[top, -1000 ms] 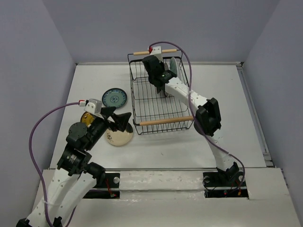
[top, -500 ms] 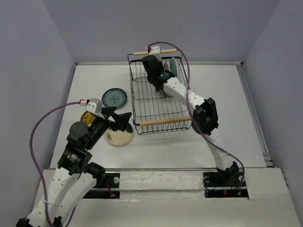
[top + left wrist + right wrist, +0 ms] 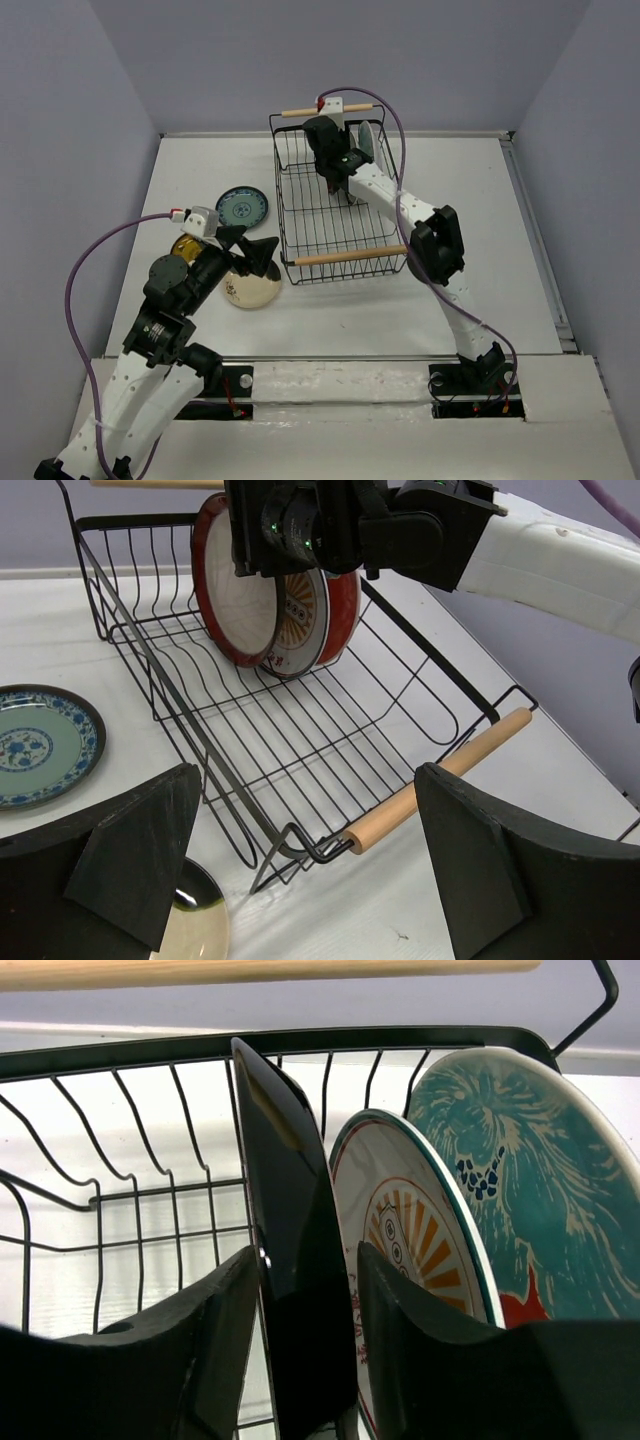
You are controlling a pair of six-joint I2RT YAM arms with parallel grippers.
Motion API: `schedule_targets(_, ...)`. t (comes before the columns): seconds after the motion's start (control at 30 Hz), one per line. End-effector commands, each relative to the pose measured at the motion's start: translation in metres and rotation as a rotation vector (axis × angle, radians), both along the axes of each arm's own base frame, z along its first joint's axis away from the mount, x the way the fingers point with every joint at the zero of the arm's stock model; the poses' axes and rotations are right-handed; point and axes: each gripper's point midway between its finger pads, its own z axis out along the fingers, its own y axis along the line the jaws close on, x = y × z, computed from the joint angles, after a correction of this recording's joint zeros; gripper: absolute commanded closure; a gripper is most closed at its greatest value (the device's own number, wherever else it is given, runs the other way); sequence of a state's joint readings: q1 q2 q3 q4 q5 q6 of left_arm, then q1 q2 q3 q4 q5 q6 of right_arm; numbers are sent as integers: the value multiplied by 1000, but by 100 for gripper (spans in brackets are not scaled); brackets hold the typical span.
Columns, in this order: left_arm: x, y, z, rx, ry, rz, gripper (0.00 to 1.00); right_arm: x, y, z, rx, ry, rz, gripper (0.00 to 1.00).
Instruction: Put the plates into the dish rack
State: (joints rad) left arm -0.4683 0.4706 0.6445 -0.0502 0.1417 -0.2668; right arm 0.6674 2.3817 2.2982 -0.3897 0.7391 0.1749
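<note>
My left gripper should next move outward and down onto the edge of the teal-blue plate that is farthest from the rack, because that plate lies flat below and outward of my gripper.
The black wire dish rack (image 3: 300, 215) stands at mid-table. My right gripper (image 3: 338, 172) reaches down into its far end and is opening around the larger dark-red-rimmed plate (image 3: 290, 1210), upright on edge. Next to it stand the white-orange sunburst plate (image 3: 410, 1220) and the red plate with teal floral (image 3: 520, 1180). The left wrist view shows the same three upright: the rimmed plate (image 3: 240, 600), the sunburst plate (image 3: 300, 620) and the red plate (image 3: 345, 600). My left gripper (image 3: 250, 255) is open and empty above the cream plate (image 3: 252, 292). The teal-blue plate (image 3: 242, 207) and the yellow-brown plate (image 3: 183, 249) lie flat on the table.
The rack's near wooden handle (image 3: 440, 780) lies just ahead of my left gripper (image 3: 300, 870). The far handle (image 3: 300, 112) sits by the back wall. The right arm's forearm (image 3: 400, 205) crosses over the rack's right side.
My right gripper has shifted slightly at the rack's far end with the plate in it. My left arm has barely moved.
</note>
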Motion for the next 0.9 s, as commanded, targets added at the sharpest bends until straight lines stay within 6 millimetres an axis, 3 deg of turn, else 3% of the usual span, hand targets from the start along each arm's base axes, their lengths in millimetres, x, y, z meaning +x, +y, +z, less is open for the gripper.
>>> schedule_targets(0.0, 5, 1, 7, -7, -31, 7, 1, 1, -15, 50, 94, -92, -37, 42)
schedule_targets(0.3, 9, 4, 6, -8, -23, 26, 1, -17, -18, 94, 164, -120, 11, 28)
schedule_targets(0.5, 12, 6, 4, -4, -16, 38, 1, -29, -11, 111, 228, -113, 72, 28)
schedule_targets(0.6, 15, 10, 3, -3, -6, 65, 1, -40, 1, 123, 289, -95, 159, 27)
schedule_targets(0.77, 26, 28, -7, 4, 45, 187, 1, -77, 26, 137, 309, -55, 307, 31)
schedule_targets(0.8, 29, 33, -8, 3, 53, 213, 1, -95, 33, 138, 296, -45, 342, 33)
schedule_targets(0.87, 33, 43, -8, -16, 62, 276, 1, -113, 39, 138, 270, -35, 383, 42)
